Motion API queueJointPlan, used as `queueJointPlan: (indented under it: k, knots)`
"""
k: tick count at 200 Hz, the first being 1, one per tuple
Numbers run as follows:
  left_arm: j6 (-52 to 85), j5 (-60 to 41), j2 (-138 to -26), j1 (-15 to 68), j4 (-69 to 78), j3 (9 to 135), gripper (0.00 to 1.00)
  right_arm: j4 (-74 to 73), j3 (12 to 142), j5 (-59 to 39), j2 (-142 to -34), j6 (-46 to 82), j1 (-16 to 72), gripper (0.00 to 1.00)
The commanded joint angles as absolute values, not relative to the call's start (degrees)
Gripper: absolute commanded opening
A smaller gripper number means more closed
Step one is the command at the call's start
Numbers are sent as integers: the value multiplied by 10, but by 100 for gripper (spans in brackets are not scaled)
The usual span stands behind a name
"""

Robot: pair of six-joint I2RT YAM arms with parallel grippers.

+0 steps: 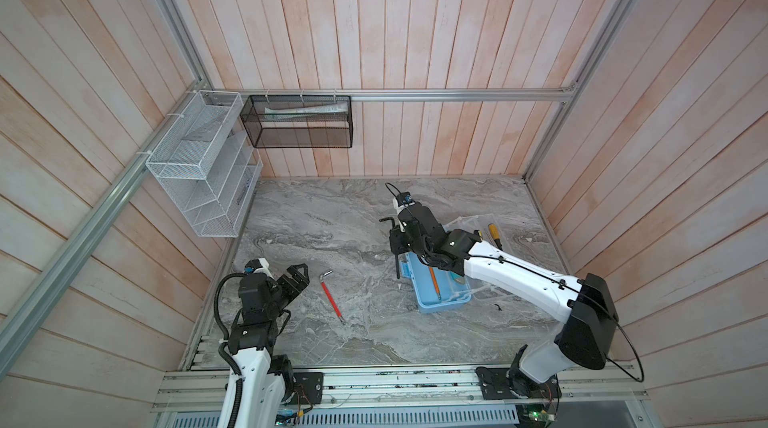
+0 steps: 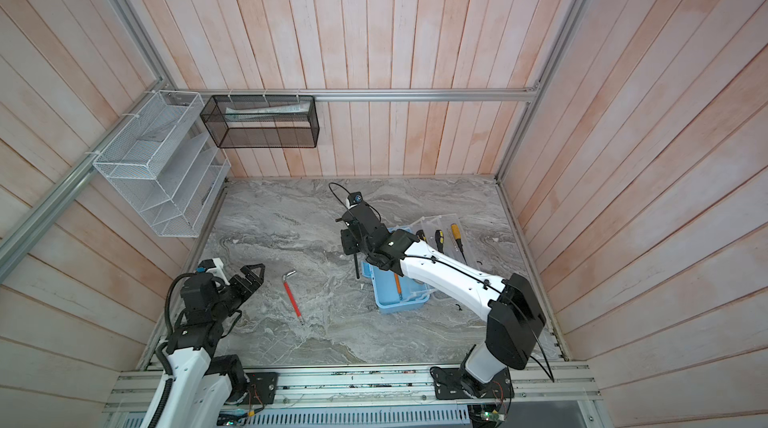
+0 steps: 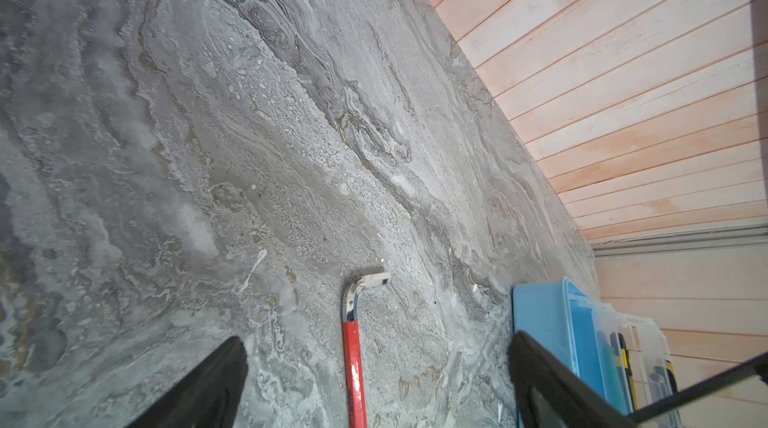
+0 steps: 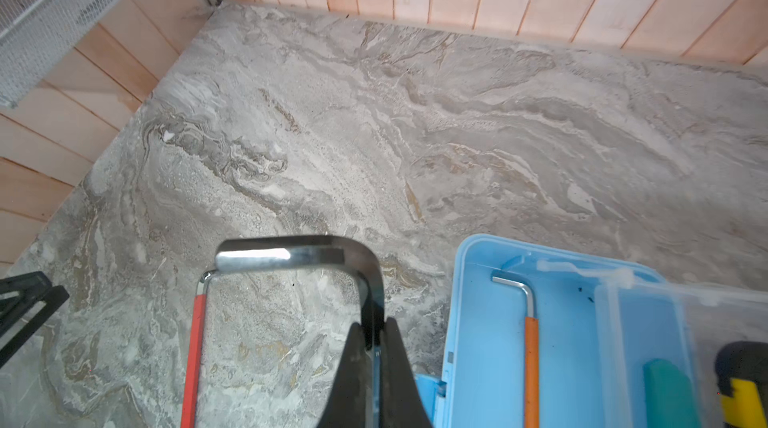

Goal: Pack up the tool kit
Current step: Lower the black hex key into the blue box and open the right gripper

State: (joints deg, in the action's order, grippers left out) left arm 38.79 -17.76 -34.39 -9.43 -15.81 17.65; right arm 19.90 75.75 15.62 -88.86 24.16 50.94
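My right gripper moves over the box's rim and down next and releases the black hex key (image 1: 397,265) beside the orange-sleeved one, because that part of the box's bottom is empty.
The tool kit's light blue box (image 1: 430,306) (image 2: 390,306) (image 4: 490,322) stands open right of the table's middle, with an orange-sleeved hex key (image 1: 433,280) (image 4: 531,363) and a teal tool (image 4: 669,392) inside. My right gripper (image 1: 397,245) (image 2: 351,245) (image 4: 371,328) is shut on a large black hex key (image 1: 397,265) (image 4: 299,257), which hangs just left of the box's far corner. A red-sleeved hex key (image 1: 332,297) (image 2: 293,295) (image 3: 353,347) lies on the table. My left gripper (image 1: 301,276) (image 3: 378,342) stands open and empty beside it.
A clear tray (image 1: 467,220) (image 2: 430,223) with screwdrivers, one yellow-handled (image 1: 494,232) (image 2: 457,234), lies to the right of the box. A white wire rack (image 1: 199,172) and a black mesh basket (image 1: 297,122) hang on the walls at the back left. Wooden walls enclose the marble table (image 1: 332,222).
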Motion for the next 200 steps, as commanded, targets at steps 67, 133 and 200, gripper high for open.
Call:
queueJointPlan:
  k: [67, 133, 200]
  knots:
    - [388, -193, -351, -95, -149, 181, 100, 243, 647, 176, -815, 271, 443, 0]
    - [384, -202, -358, -82, -151, 190, 100, 207, 612, 117, -897, 274, 423, 0]
    - [385, -197, -367, -51, -147, 190, 100, 214, 652, 93, -1008, 266, 406, 0]
